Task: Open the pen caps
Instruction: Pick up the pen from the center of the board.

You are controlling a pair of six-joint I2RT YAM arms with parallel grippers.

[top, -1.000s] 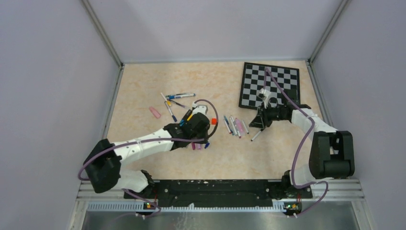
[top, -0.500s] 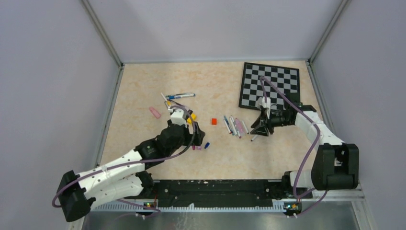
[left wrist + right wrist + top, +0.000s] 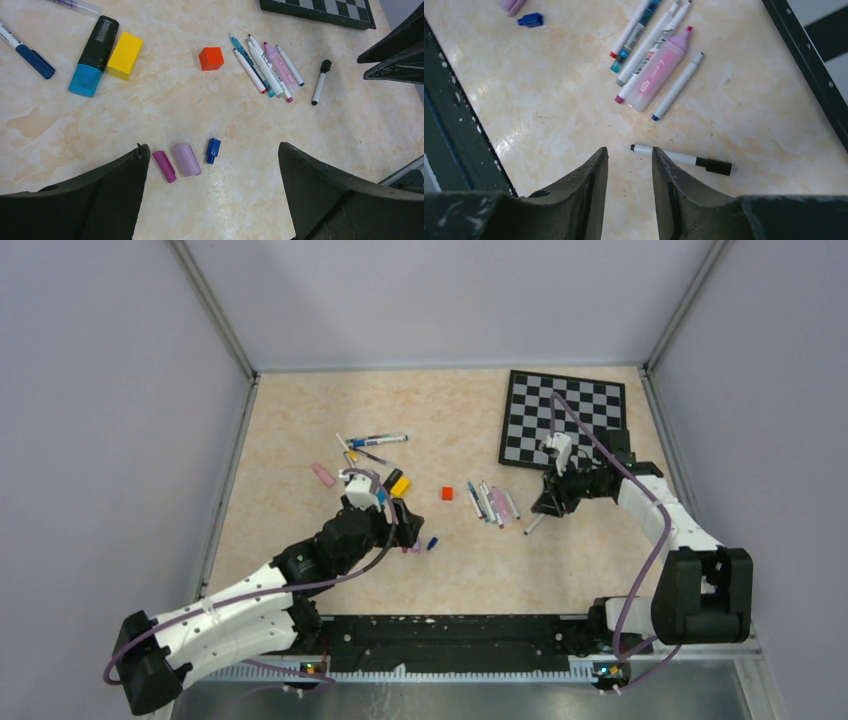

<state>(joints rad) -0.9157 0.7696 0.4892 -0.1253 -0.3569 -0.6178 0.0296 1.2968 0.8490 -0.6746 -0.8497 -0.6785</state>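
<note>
My right gripper turns its fingers along the white pen, which lies crosswise below, next and lowers them onto the pen's body (image 3: 541,516) beside the black cap (image 3: 674,156).
Three loose pen caps lie on the table under my left gripper (image 3: 212,149): a magenta one (image 3: 164,166), a lilac one (image 3: 186,159) and a blue one (image 3: 213,150). That gripper is wide open and holds nothing. A row of pens (image 3: 265,67) lies beyond the caps, also seen as pens (image 3: 651,55) in the right wrist view. A white pen with a black cap (image 3: 674,156) lies alone, its tip just past my right gripper (image 3: 629,150). The right gripper is narrowly open and empty. From above, the left gripper (image 3: 403,520) and right gripper (image 3: 548,505) flank the pens (image 3: 490,502).
A red cube (image 3: 211,58), a yellow block (image 3: 125,55) and a black and blue highlighter (image 3: 94,55) lie left of the pen row. More pens (image 3: 375,441) and a pink piece (image 3: 322,474) sit at the back left. A chessboard (image 3: 565,415) lies at the back right.
My left gripper has opened wide and risen higher above the caps. The right gripper has shifted a little and opened slightly beside the black-capped pen.
</note>
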